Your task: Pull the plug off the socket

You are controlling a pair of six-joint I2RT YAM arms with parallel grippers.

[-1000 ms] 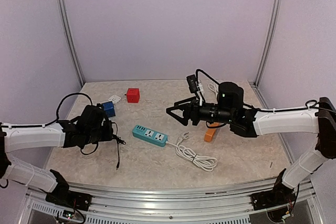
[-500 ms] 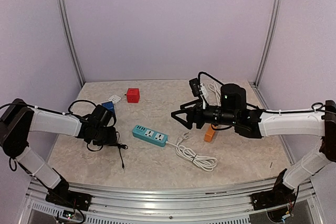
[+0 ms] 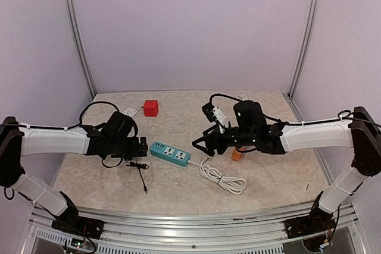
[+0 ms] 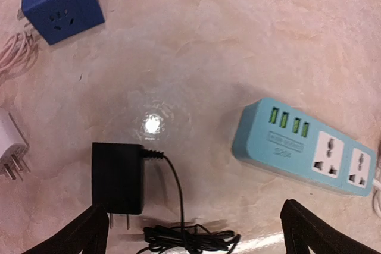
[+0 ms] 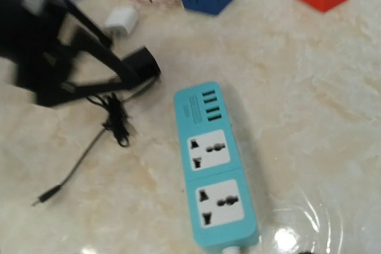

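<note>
The right gripper moves to the left in the top view and down astride the socket strip's corded end next, as that end lies below the gripper.
The black plug lies flat on the table, prongs bare, with its thin cable bunched beside it. It is apart from the teal socket strip, whose two sockets are both empty. My left gripper is open, low over the table; the plug lies by its left finger, untouched. In the top view the left gripper is just left of the strip. My right gripper hangs open just above the strip's right end; its fingers are out of the right wrist view.
A blue cube socket and a white adapter lie left of the plug. A red cube sits at the back. The strip's white cord coils to the right, near an orange block.
My left gripper moved right toward the strip and opened, letting go of the black plug, which now rests on the table. The right gripper came down and left to the strip.
</note>
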